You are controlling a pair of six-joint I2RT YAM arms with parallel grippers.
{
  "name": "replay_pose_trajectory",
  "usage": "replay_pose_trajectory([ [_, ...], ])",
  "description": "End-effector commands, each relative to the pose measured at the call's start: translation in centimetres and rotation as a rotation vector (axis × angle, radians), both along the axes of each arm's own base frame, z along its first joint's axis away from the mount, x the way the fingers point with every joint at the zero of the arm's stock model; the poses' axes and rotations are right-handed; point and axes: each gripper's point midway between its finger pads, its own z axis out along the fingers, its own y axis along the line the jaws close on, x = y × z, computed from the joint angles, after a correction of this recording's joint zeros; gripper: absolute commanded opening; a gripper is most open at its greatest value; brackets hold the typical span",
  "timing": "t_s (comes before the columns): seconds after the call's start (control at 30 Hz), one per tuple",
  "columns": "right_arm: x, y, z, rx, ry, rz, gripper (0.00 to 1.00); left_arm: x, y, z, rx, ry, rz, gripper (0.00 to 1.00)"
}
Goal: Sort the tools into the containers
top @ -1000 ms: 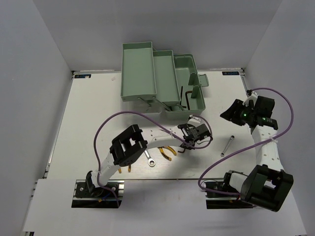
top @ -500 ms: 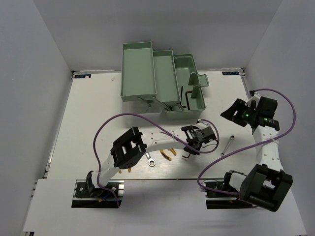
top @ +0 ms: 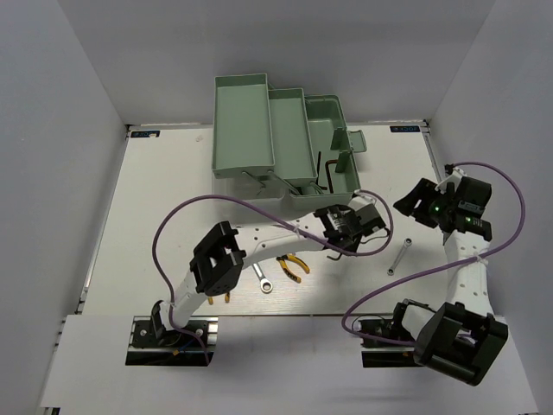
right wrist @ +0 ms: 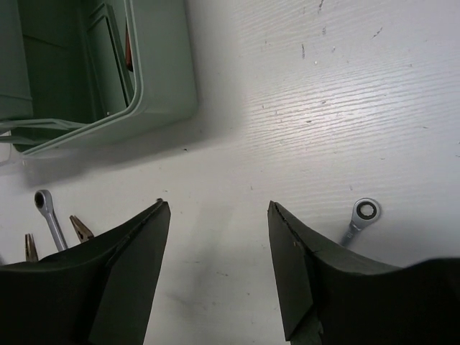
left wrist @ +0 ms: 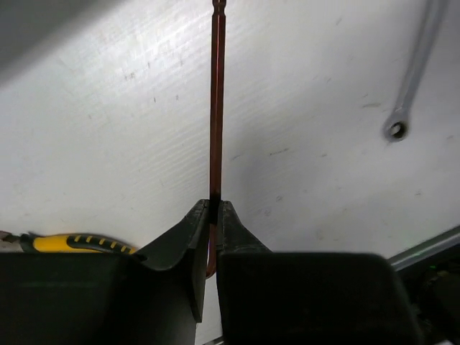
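Next, my left gripper lifts the dark-red key (left wrist: 215, 108) outward past the toolbox's near side above the black hex keys, since they lie in the toolbox's open section.
My left gripper (top: 342, 230) is shut on a dark-red hex key (left wrist: 215, 108) and holds it above the table, just in front of the pale green toolbox (top: 259, 164). The key's long arm points away from the fingers. Black hex keys (top: 333, 169) lie in the toolbox's right compartment. My right gripper (top: 413, 203) is open and empty above the table, right of the toolbox (right wrist: 154, 93). A short silver wrench (top: 397, 257) lies between the arms and shows in both wrist views (left wrist: 413, 79) (right wrist: 361, 218). A long wrench (top: 262, 277) and yellow-handled pliers (top: 294, 265) lie under the left arm.
The toolbox's fold-out trays (top: 244, 125) stand open at the back. A second yellow-handled tool (top: 226, 296) peeks out by the left arm's elbow. Purple cables loop over both arms. White walls enclose the table.
My left gripper has risen and moved back toward the toolbox with the hex key in it. The right gripper has shifted slightly right.
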Motion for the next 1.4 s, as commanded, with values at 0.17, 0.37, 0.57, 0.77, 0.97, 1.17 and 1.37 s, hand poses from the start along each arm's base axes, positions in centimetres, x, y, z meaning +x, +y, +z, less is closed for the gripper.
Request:
replay_pose_trajectory([
  [0.17, 0.3, -1.5, 0.8, -0.051, -0.054, -0.040, 0.62, 4.9, -1.7, 15.1, -0.265, -0.214, 0.009, 0.00],
  [0.37, 0.2, -1.6, 0.7, -0.037, -0.054, -0.039, 0.62, 10.9, 0.3, 19.8, -0.336, -0.377, 0.115, 0.00],
  [0.57, -0.2, -1.6, 0.2, -0.043, -0.046, -0.035, 0.62, 17.9, 2.2, 20.2, -0.327, -0.504, 0.217, 0.00],
  [0.77, -0.8, -1.5, -0.3, -0.042, -0.045, -0.026, 0.62, 22.8, 1.8, 18.7, -0.344, -0.585, 0.242, 0.00],
  [0.97, -0.8, -1.6, -0.7, -0.034, -0.033, -0.023, 0.62, 25.3, 0.7, 17.8, -0.389, -0.591, 0.239, 0.00],
  [1.17, -0.9, -1.5, -1.4, -0.033, -0.014, 0.003, 0.66, 27.0, 1.3, 16.1, -0.387, -0.571, 0.264, 0.00],
  [1.37, -1.6, -1.1, -2.2, -0.059, 0.011, 0.086, 0.91, 27.3, 1.7, 14.3, -0.377, -0.524, 0.245, 0.53],
])
